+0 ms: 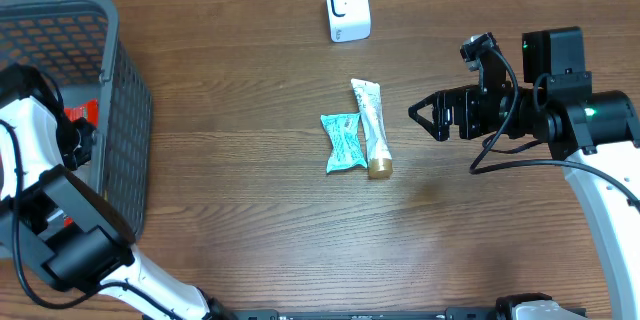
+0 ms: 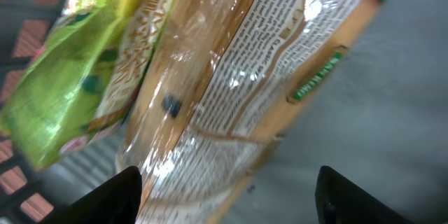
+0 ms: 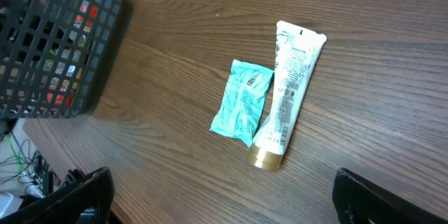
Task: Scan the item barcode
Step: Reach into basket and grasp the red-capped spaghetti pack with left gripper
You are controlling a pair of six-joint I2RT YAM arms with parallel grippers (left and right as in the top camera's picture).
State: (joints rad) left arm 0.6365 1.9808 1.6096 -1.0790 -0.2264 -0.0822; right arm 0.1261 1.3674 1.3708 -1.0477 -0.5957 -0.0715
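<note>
I should next lower my left gripper's fingers to either side of the tan package's lower end (image 2: 199, 182) below and close them, because that end is narrower than the gripper's opening.
A white scanner (image 1: 347, 7) stands at the table's far edge. A teal packet (image 1: 342, 141) (image 3: 243, 101) and a white tube with a gold cap (image 1: 372, 128) (image 3: 290, 87) lie side by side mid-table. My right gripper (image 1: 425, 117) (image 3: 220, 196) hovers open just right of them, holding nothing. My left arm (image 1: 40, 130) reaches into the grey basket (image 1: 120, 90). There my left gripper (image 2: 227, 182) is open over a clear-wrapped tan package (image 2: 266, 63), whose lower end lies by the left finger (image 2: 119, 192). A green-yellow packet (image 2: 77, 77) lies beside it.
The basket (image 3: 49, 42) fills the table's left end, with red items showing through its mesh. Cables hang off the table edge beyond the basket in the right wrist view. Bare wood lies between the basket and the two loose items.
</note>
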